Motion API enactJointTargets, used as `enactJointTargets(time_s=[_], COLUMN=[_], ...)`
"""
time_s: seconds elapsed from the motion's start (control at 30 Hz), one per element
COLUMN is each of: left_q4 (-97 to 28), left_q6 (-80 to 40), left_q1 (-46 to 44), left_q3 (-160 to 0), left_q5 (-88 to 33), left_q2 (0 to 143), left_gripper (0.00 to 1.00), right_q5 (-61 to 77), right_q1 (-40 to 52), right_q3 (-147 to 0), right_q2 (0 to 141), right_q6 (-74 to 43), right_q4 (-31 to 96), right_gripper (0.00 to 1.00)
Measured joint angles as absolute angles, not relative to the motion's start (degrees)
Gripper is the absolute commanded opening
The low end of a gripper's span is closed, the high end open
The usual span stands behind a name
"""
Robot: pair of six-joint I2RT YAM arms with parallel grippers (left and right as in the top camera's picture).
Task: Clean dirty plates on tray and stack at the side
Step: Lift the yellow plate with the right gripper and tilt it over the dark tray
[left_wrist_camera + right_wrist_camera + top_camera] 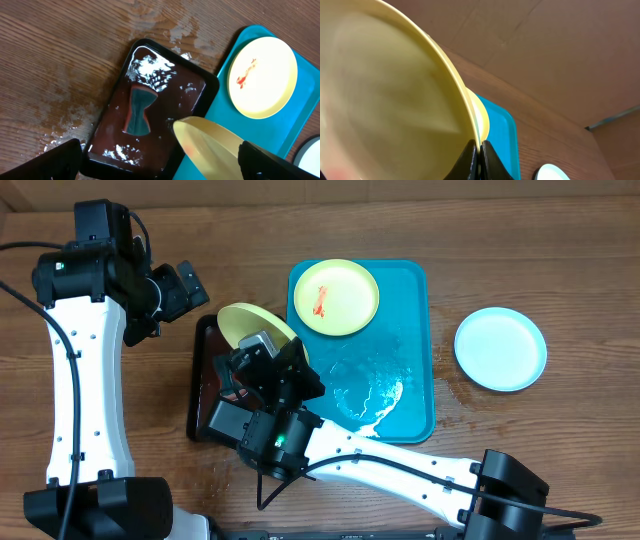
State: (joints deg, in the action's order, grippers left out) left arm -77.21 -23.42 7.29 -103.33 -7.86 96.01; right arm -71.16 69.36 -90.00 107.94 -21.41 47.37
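My right gripper moves past the turquoise tray (415,340) next. It then releases the yellow-green plate's rim low over the light-blue plate (500,348), since that lies to its right in the overhead view.
My right gripper (272,358) (478,150) is shut on the rim of a yellow-green plate (255,325) (385,100) and holds it tilted on edge above the black tray (203,395). This plate also shows in the left wrist view (215,145) with a faint red smear. A second yellow-green plate (335,297) (262,75) with an orange sauce smear lies at the far left of the turquoise tray (415,340) (227,52) (497,130). A light-blue plate (500,348) (552,173) lies on the table right of the tray. My left gripper (185,285) (160,162) is open and empty, above the black tray's far side.
The black tray (205,90) is wet and holds a dark hourglass-shaped sponge (137,110). Water or foam streaks lie on the turquoise tray's near half (375,395). The wood table (520,240) shows wet patches around both trays.
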Motion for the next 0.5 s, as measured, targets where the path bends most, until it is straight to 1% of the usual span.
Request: enactJointTargets(time_s=[0.5], left_q4=[-77.2], left_q6=[-23.4], left_q1=[7.3], left_q3=[-103.3], left_q5=[-7.9], left_q2=[96.0], left_gripper=[1.00], right_q5=[-72.3], right_q1=[69.4], right_q3=[-90.0], right_q2=[107.9], right_q6=[-21.4], right_q4=[47.4], right_gripper=[0.04])
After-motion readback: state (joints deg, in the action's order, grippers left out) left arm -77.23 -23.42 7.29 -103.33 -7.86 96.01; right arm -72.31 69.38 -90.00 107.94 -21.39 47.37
